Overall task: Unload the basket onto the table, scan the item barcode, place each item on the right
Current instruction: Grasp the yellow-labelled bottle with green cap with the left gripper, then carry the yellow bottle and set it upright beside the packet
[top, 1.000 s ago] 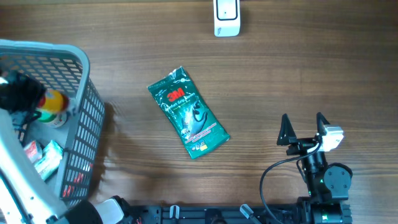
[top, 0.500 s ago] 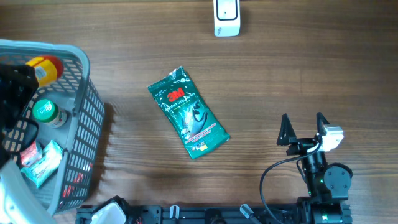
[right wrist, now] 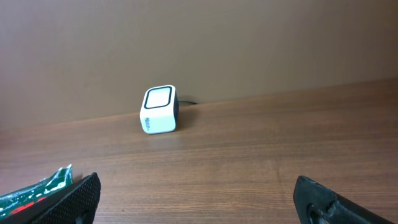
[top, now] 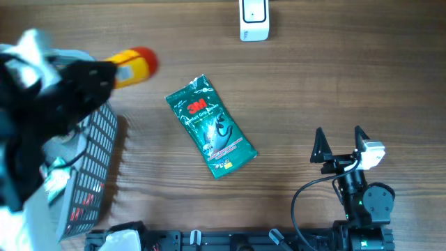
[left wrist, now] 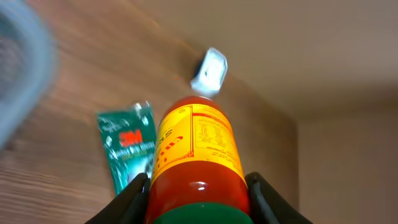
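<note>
The robot's left gripper will first swing past the green packet and tilt the bottle's end downward, to get the bottle onto the wood.
My left gripper is shut on a bottle with a red body, a yellow label and a green cap. In the overhead view the bottle hangs in the air just right of the basket, its end pointing right, with the left gripper blurred behind it. The white barcode scanner stands at the table's far edge, beyond the bottle in the left wrist view. My right gripper rests open and holds nothing at the front right, facing the scanner.
A green 3M packet lies flat mid-table, below and right of the bottle. The grey wire basket with several small packs stands at the left edge, partly under the left arm.
The left arm has lifted the bottle out of the basket and carried it right, past the basket's rim. The right arm and the green packet have not moved.
</note>
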